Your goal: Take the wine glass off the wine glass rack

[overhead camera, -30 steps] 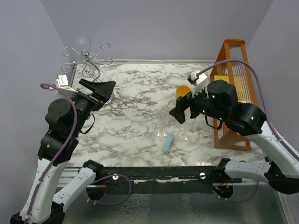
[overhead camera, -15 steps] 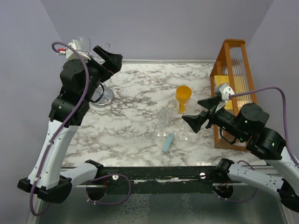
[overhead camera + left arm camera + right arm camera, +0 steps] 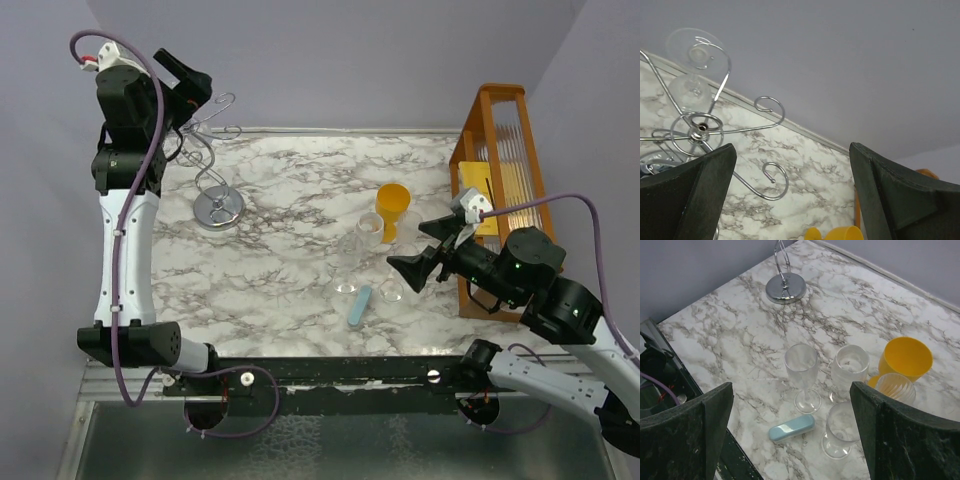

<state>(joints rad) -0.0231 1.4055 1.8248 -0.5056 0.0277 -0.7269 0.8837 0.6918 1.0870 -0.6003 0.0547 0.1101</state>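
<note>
The robot's left gripper should go down and to its left in the wrist view and turn that way onto the exposed rim, because the hanging glass's foot is there.
The silvery wire wine glass rack stands at the table's far left, and its curled arms spread below my left wrist camera. A clear wine glass hangs upside down by its foot from one arm, left of and beyond the hub. My left gripper is open and empty, raised above the rack top; in the left wrist view the left gripper has its jaws wide apart, clear of the glass. My right gripper is open and empty, hovering over the loose glasses; in the right wrist view the right gripper has its jaws wide apart.
A tall orange wooden slatted rack stands at the right edge. A yellow cup, several clear glasses and a light blue case sit mid-table. The rack's round base shows far left. Walls stand close behind.
My left arm has moved forward, staying higher than the rack's top. My right arm has pulled back to the right and nearer, off the yellow cup.
</note>
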